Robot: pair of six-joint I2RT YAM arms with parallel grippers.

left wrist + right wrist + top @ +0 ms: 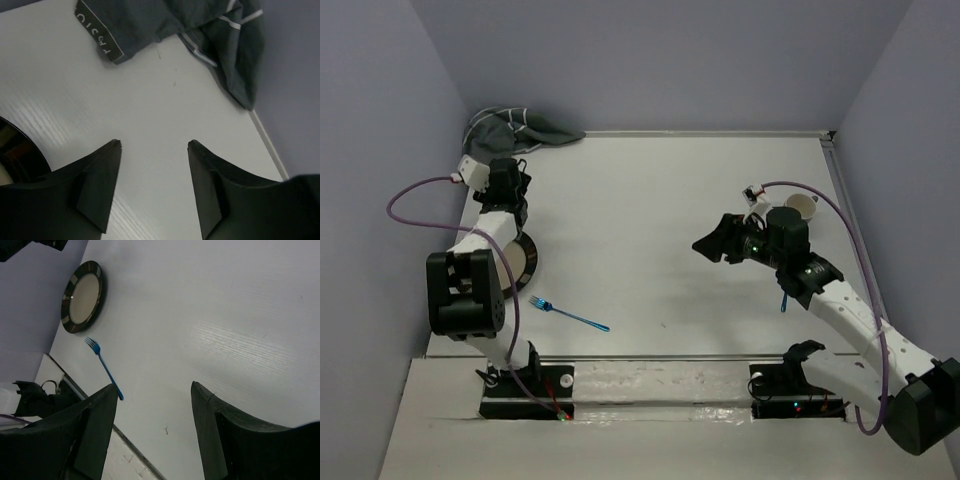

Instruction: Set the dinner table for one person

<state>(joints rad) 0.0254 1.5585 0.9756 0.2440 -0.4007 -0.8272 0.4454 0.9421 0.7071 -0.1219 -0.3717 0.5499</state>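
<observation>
The cloth's lettered corner point(109, 44) sticks out ahead of my open fingers, so my left gripper will go outward and down onto it.
The dinner table point(650, 220) is a white top walled by lavender panels. A dark-rimmed plate point(527, 258) lies at its left, partly under my left arm, and shows whole in the right wrist view point(82, 296). A blue fork point(570, 316) lies near the front edge, right of the plate. My left gripper point(510, 175) hovers behind the plate, open and empty point(155, 145), facing a dark grey striped cloth point(200, 30). My right gripper point(712, 245) hangs over the table's right half, open with nothing between its fingers point(154, 387).
The grey cloth point(515, 128) is bunched in the back left corner. A white cup point(803, 208) stands at the right, behind my right wrist. A small blue utensil point(784, 300) pokes out from under the right forearm. A metal strip point(650, 357) marks the front edge.
</observation>
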